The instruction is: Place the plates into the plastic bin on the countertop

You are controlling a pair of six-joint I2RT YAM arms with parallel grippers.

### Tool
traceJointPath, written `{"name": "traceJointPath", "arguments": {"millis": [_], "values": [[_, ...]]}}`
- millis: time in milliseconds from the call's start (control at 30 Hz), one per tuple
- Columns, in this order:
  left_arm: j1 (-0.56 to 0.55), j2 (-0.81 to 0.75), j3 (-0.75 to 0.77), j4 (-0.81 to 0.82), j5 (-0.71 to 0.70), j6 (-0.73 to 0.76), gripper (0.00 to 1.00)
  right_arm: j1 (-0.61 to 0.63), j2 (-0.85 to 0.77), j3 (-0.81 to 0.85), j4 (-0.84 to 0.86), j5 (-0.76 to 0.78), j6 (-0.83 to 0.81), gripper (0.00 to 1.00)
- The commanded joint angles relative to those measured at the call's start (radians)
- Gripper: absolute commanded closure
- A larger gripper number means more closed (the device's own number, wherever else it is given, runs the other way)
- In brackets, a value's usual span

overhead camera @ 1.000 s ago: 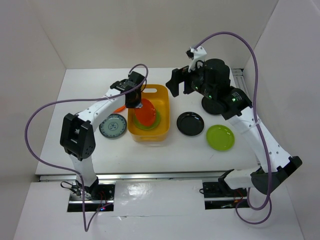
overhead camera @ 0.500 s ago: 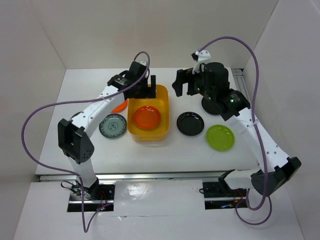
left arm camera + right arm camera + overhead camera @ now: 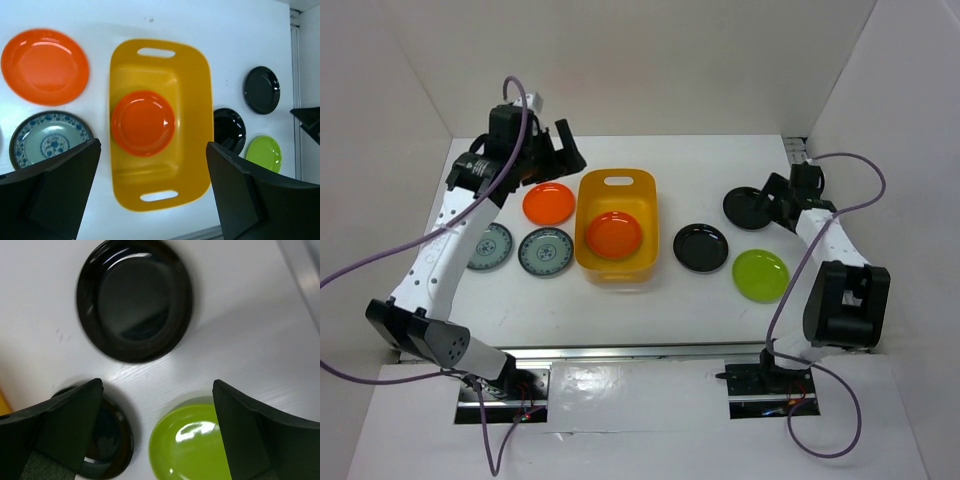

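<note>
The far black plate is outside the bin (image 3: pixel 651 212), and my right gripper next needs to go down around its uncovered rim by the metal bar, then close.
The yellow-orange plastic bin (image 3: pixel 651 212) stands mid-countertop (image 3: pixel 710 165) with one orange plate (image 3: pixel 614 234) lying flat inside. My left gripper (image 3: pixel 543 160) hangs open high over the back left, holding nothing; its view looks down on the bin (image 3: pixel 192 90) and that orange plate (image 3: pixel 143 122). A second orange plate (image 3: pixel 549 204) and two patterned plates (image 3: pixel 546 252) (image 3: pixel 488 247) lie left of the bin. To its right are two black plates (image 3: pixel 701 247) (image 3: pixel 748 207) and a lime plate (image 3: pixel 761 275). My right gripper (image 3: pixel 777 200) is open and empty above the far black plate (image 3: pixel 134 299).
White walls close in the back and both sides. A metal rail (image 3: pixel 798 150) runs along the right edge. Both arms' purple cables (image 3: pixel 380 250) loop outward at the sides. The right arm is folded back near the right wall.
My left gripper opened, dropped the orange plate flat into the bin, and rose away to the back left. The right arm swung from right of the bin farther out to the right side.
</note>
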Motion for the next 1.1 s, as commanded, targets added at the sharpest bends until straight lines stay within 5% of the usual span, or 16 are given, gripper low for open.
{"name": "traceJointPath", "arguments": {"millis": [0, 400, 700, 900, 1000, 1067], "values": [[0.065, -0.053, -0.077, 0.016, 0.129, -0.012, 0.00, -0.092, 0.053, 0.023, 0.119, -0.016, 0.062, 0.03], [0.168, -0.138, -0.209, 0.136, 0.431, -0.058, 0.00, -0.094, 0.297, 0.033, 0.254, -0.011, 0.040, 0.08], [0.168, -0.158, -0.218, 0.125, 0.427, -0.040, 0.00, -0.063, 0.432, 0.099, 0.269, 0.010, 0.029, 0.32], [0.178, -0.168, -0.218, 0.115, 0.396, -0.040, 0.00, -0.054, 0.497, 0.099, 0.250, 0.021, 0.048, 0.66], [0.188, -0.168, -0.218, 0.105, 0.387, -0.040, 0.00, -0.054, 0.521, 0.099, 0.213, 0.043, 0.057, 0.97], [0.197, -0.168, -0.218, 0.105, 0.387, -0.040, 0.00, -0.054, 0.521, 0.111, 0.202, 0.053, 0.069, 1.00]]}}
